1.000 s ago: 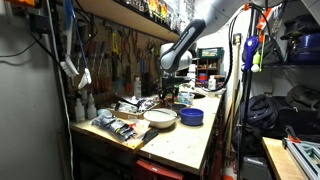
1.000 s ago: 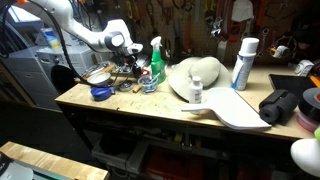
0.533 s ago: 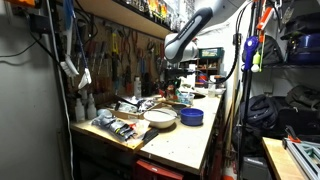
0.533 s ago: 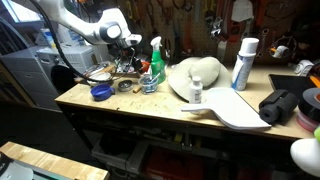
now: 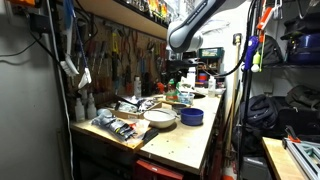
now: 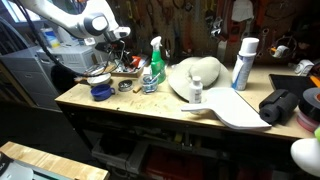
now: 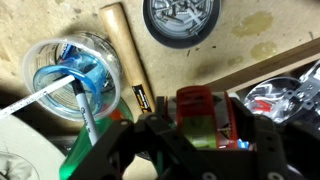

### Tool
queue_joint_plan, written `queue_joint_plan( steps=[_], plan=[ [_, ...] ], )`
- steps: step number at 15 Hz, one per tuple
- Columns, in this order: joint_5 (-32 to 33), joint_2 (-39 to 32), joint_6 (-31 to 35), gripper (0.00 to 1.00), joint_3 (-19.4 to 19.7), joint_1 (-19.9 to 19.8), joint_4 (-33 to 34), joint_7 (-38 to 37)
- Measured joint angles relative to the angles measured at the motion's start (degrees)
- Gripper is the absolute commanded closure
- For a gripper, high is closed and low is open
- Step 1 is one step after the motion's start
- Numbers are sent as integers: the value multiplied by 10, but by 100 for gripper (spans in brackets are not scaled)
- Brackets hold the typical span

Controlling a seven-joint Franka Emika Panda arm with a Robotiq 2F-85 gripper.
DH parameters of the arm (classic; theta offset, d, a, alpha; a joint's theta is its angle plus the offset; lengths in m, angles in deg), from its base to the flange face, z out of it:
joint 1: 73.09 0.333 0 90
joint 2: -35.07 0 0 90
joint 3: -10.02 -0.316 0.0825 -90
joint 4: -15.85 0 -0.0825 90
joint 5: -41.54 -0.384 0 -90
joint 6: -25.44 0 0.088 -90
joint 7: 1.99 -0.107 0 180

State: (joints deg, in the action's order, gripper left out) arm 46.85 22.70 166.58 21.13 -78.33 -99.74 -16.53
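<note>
My gripper holds the red object. It will next carry the object away from the cluttered back toward the blue bowl (image 5: pixel 192 114), then down over the bowl's open top.
My gripper (image 7: pixel 196 128) is shut on a small red object with a green label (image 7: pixel 194 104), seen between the jaws in the wrist view. In both exterior views the gripper (image 5: pixel 178 66) (image 6: pixel 119 36) hangs well above the cluttered back of the workbench. Below it in the wrist view lie a clear plastic cup with blue inside (image 7: pixel 76 74), a wooden hammer handle (image 7: pixel 124 52) and a round tin of screws (image 7: pixel 182 18).
A white bowl (image 5: pixel 160 117) and a blue bowl (image 5: pixel 191 117) sit on the bench. A green spray bottle (image 6: pixel 154 66), a white cap-like object (image 6: pixel 196 76), a small bottle (image 6: pixel 196 93) and a white can (image 6: pixel 243 62) stand along it. Tools hang on the back wall.
The arm has risen from the bench surface to well above it, and the gripper stays shut on the red object.
</note>
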Motion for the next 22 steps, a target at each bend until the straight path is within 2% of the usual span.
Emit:
queue_joint_plan(
  steps=[6, 13, 22],
  plan=[
    [33, 62, -32, 62, -24, 12, -78, 7],
    [51, 132, -58, 62, -44, 13, -160, -18],
    [49, 187, -67, 62, -87, 14, -247, -139]
  ],
)
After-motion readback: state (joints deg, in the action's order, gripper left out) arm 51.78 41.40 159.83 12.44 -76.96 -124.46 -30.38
